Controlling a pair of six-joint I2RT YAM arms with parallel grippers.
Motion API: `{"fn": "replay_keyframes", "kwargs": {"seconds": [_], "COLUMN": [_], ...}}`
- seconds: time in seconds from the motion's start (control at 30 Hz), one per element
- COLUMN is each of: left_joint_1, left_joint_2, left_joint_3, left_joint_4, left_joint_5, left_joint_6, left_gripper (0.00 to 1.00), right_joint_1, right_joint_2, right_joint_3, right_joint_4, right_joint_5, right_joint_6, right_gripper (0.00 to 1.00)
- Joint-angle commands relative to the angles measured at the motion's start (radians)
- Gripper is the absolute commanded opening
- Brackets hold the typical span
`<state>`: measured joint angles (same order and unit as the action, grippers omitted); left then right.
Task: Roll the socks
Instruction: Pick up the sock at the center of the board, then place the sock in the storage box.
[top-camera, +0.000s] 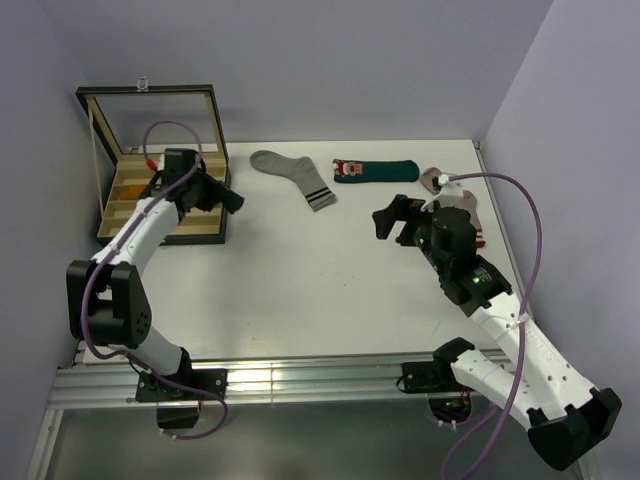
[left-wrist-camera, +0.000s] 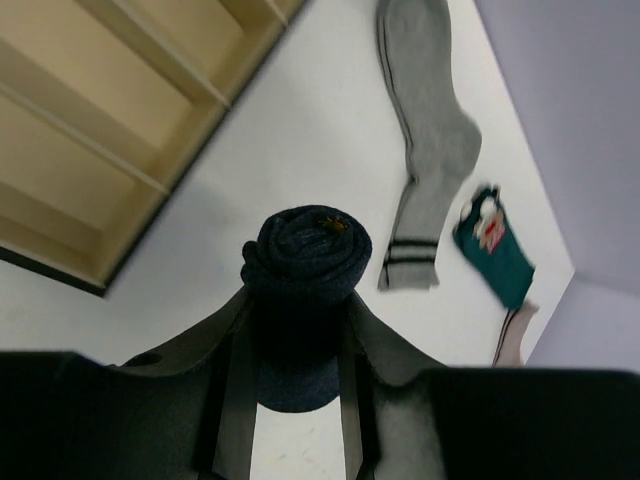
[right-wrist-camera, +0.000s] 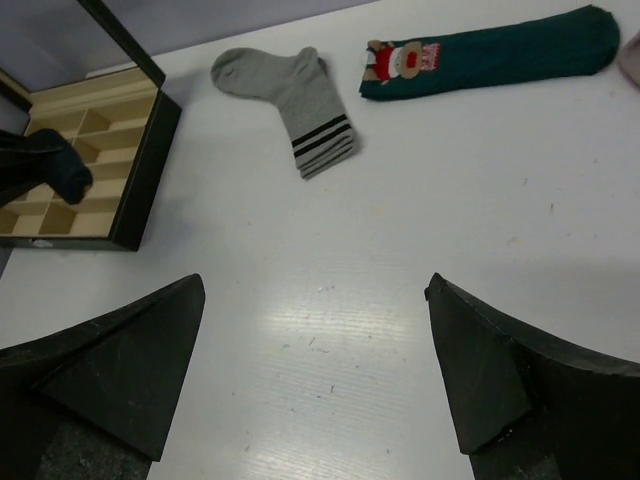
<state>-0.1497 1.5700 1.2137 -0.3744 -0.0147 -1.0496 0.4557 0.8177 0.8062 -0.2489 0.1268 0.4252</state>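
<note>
The robot's left gripper will next go left in the top view, then down into the section of the box beside the mustard-orange thing and release, since that section is empty.
My left gripper is shut on a rolled navy sock and holds it just off the right edge of the wooden box; the roll also shows in the right wrist view. A dark teal sock with a Christmas figure lies flat at the back, also in the right wrist view. Something mustard-orange lies in a box compartment. My right gripper is open and empty above bare table, in front of the teal sock.
A grey sock with dark stripes lies left of the teal one. A pinkish-beige sock lies at the back right, partly behind my right arm. The box's glass lid stands open. Walls close the back and sides.
</note>
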Motion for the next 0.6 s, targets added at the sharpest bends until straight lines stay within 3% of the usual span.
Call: {"fn": "replay_keyframes", "kwargs": {"seconds": [0.0,0.33,0.57], "left_joint_1": [0.099,0.358,0.435], "left_joint_2": [0.019,0.206,0.295], "left_joint_3": [0.079,0.234,0.300], "left_joint_4": [-0.040,0.024,0.043], "left_joint_5": [0.032,0.076,0.085], "left_joint_6": [0.037,-0.012,-0.018], "left_gripper": [0.00,0.00,0.00], "right_joint_1": [-0.002,-0.002,-0.005], "right_joint_2": [-0.018,0.044,0.113], "right_joint_3": [0.019,0.042,0.074], "right_joint_4": [-0.010,-0.004,0.011], "right_joint_5": [0.092,0.117,0.114], "right_joint_6": [-0.023,-0.051,-0.065], "right_gripper": [1.00,1.00,1.00]}}
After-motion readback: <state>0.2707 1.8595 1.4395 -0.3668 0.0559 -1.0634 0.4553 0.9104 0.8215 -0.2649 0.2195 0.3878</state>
